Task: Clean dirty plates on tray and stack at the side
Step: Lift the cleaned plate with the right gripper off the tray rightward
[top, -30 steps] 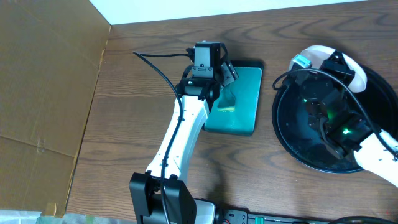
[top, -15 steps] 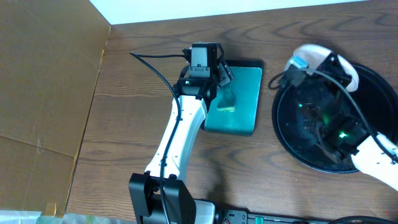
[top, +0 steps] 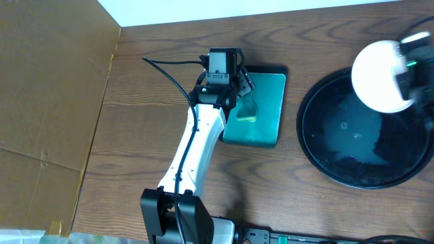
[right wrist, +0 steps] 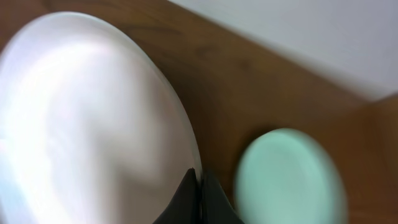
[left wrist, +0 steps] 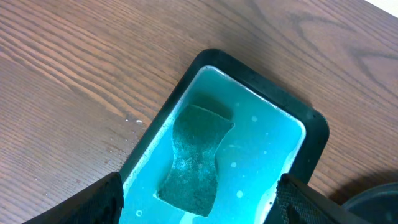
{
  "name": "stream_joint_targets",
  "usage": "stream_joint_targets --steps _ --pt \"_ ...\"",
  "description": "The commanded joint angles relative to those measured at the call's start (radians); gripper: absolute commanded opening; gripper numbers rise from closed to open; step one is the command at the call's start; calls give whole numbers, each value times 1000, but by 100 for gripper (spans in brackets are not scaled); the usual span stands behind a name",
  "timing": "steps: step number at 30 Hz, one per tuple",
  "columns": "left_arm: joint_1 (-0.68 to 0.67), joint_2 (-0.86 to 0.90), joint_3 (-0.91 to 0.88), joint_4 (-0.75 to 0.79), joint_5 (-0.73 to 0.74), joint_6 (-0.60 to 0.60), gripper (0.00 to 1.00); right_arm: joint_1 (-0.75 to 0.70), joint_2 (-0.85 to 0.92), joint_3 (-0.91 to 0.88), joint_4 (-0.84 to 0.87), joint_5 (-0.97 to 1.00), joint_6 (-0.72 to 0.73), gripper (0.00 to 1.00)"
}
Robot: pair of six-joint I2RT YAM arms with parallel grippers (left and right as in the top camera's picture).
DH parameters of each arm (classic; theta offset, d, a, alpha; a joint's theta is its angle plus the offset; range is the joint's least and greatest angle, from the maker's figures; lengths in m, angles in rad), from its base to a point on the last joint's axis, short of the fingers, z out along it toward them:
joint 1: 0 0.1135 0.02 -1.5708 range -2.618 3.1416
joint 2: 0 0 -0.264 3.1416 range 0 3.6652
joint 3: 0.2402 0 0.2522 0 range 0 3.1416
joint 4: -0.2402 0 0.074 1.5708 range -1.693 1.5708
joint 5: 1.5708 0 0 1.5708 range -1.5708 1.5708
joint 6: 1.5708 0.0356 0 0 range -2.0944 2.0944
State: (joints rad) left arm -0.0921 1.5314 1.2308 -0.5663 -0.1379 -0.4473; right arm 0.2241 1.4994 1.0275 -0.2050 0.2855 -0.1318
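My right gripper carries the plate to the right in the overhead view and down onto the pale green round shape (right wrist: 289, 180) next, then releases it, because that lies on wood.
My right gripper (top: 409, 66) at the right edge is shut on the rim of a round white plate (top: 377, 68) and holds it raised over the back of the large black tray (top: 339, 139). The right wrist view is blurred. It shows the plate (right wrist: 87, 124)'s broad white face, with its rim between the closed fingers (right wrist: 199, 190). A blurred pale green round shape (right wrist: 289, 180) lies beyond; I cannot tell what it is. No other plate shows in the overhead view. My left gripper (top: 237, 81) (left wrist: 199, 208) is open and empty above the teal tray.
The small teal rectangular tray (top: 270, 102) (left wrist: 273, 143) holds a green sponge (top: 247, 112) (left wrist: 198, 158) in liquid. Water drops dot the wood (left wrist: 127, 124) beside it. A cardboard wall (top: 47, 102) stands at the left. The black tray looks wet.
My right arm has swung up and to the right, carrying the white plate. The left arm has barely moved.
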Motion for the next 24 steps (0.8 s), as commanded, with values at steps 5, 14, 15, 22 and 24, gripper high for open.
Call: stream_joint_targets --steps 5,14,15,22,24 --pt "4 0 16 -2 -16 9 79 -417 -8 6 -10 -586 462 1" --pt "4 0 16 -2 -16 9 79 -688 0 5 -76 -341 673 2" --pt "4 0 16 -2 -16 9 79 -699 7 5 -74 -330 682 2" --pt "4 0 16 -2 -16 9 80 -709 119 5 -57 -238 687 1" --pt "4 0 16 -2 -16 9 79 -709 156 5 -37 -217 710 1"
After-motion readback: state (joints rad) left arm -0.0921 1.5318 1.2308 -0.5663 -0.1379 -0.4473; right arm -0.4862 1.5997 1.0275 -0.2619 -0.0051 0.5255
